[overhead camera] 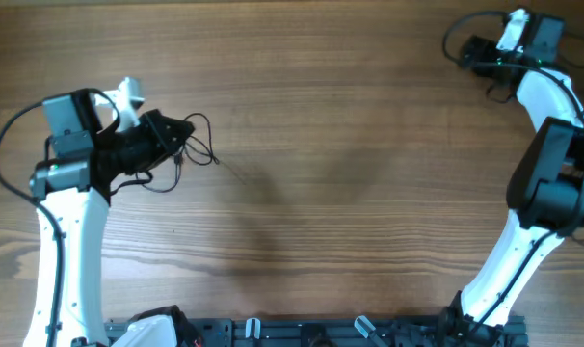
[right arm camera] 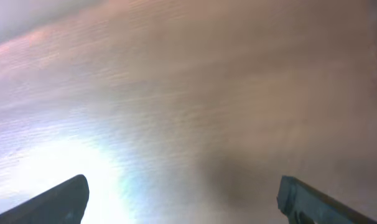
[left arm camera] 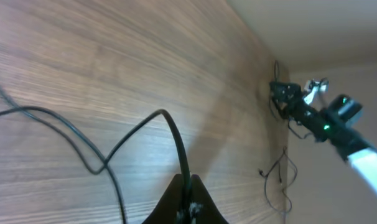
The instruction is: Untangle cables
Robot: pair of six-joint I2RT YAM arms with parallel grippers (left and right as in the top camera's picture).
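The left gripper carries the thin black cable (overhead camera: 203, 135) outward and to the right in the overhead view next, then releases it over the table's bare middle.
My left gripper (overhead camera: 179, 136) is at the left of the table, shut on a thin black cable (overhead camera: 203, 135). In the left wrist view the jaws (left arm camera: 190, 190) pinch this cable (left arm camera: 173, 134), which arches up and loops away to the left over the wood. Thin loops and a plug end (overhead camera: 176, 172) hang around the gripper. My right gripper (overhead camera: 472, 53) is at the far right corner, open, with its fingers wide apart (right arm camera: 182, 190) over bare wood. A thin black loop (overhead camera: 456, 34) lies beside it. Another thin cable (left arm camera: 279, 180) lies near the right table edge.
The wooden table (overhead camera: 350, 193) runs between the two arms. The right arm (left arm camera: 338, 124) shows in the distance in the left wrist view. A black rail (overhead camera: 302, 333) runs along the front edge. The right wrist view is blurred, with a bright glare (right arm camera: 58, 162) on the wood.
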